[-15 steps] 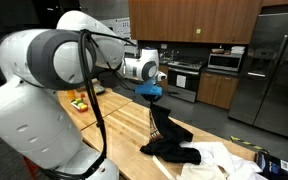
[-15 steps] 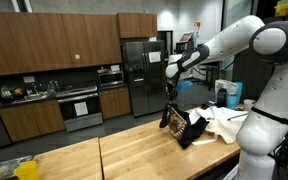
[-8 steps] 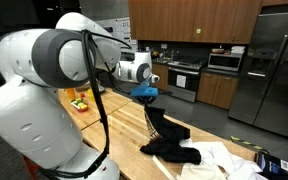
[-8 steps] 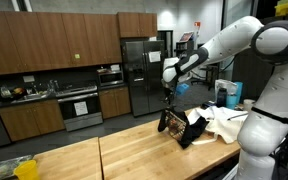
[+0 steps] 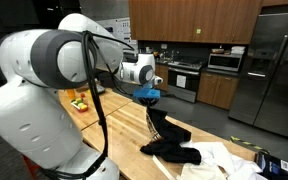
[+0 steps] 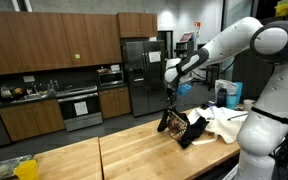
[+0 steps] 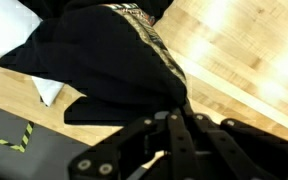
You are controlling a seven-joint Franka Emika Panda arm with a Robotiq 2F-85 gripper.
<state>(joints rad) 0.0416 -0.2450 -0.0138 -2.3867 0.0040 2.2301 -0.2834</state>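
My gripper holds the black corner, and the garment lies bunched. I will next lift the corner and carry it away from the white cloth toward the yellow-green object.
My gripper (image 5: 147, 96) is shut on a corner of a black garment (image 5: 169, 138) with a patterned gold-brown band. It holds that corner up above the wooden table (image 5: 119, 130); the rest of the cloth hangs down and lies bunched on the tabletop. In an exterior view the gripper (image 6: 171, 97) is above the garment (image 6: 182, 126). In the wrist view the closed fingers (image 7: 174, 118) pinch the black cloth (image 7: 94, 60), whose band (image 7: 159, 55) runs up toward them.
White cloth (image 5: 224, 160) lies on the table beside the black garment, also visible in an exterior view (image 6: 224, 120). A yellow-green object (image 6: 26, 168) sits at the table's far end. Kitchen cabinets, a stove and a fridge (image 5: 274, 65) stand behind.
The gripper with the garment corner shifted slightly sideways and down, then back a little; the cloth stays held.
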